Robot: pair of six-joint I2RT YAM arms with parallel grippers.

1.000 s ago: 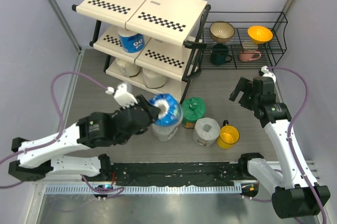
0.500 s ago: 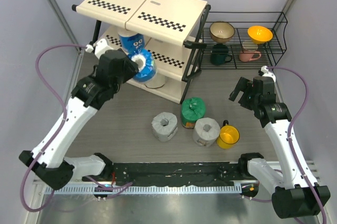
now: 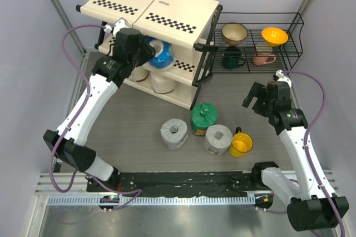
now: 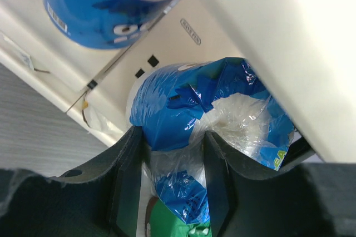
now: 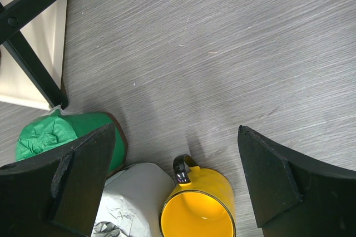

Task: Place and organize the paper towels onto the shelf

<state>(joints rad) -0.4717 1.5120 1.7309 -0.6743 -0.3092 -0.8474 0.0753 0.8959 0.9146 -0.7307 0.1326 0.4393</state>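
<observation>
My left gripper is holding a roll that still sticks out at the front, so it should move outward beneath the shelf's top panel and let go on the bare level (image 4: 169,49) beside the second roll.
My left gripper (image 3: 151,53) is shut on a blue-and-white paper towel roll (image 3: 162,55) and holds it at the middle tier of the shelf (image 3: 167,9), under the top panel. In the left wrist view the roll (image 4: 189,103) sits between my left gripper's (image 4: 173,153) jaws, with the second blue-and-white roll (image 4: 105,3) on the same tier beside it. Two cream rolls (image 3: 163,83) stand on the bottom tier. Two grey rolls (image 3: 174,133) (image 3: 217,138) and the green roll (image 3: 204,117) stand on the table. My right gripper (image 3: 257,97) is open and empty above the table.
A yellow mug (image 3: 241,144) stands against the right grey roll; it also shows in the right wrist view (image 5: 197,215), below my right gripper (image 5: 175,137). A black wire rack (image 3: 256,48) with cups and bowls stands right of the shelf.
My left arm has lifted the blue-and-white roll off the table and carried it back into the shelf's middle tier. The right arm has not moved.
</observation>
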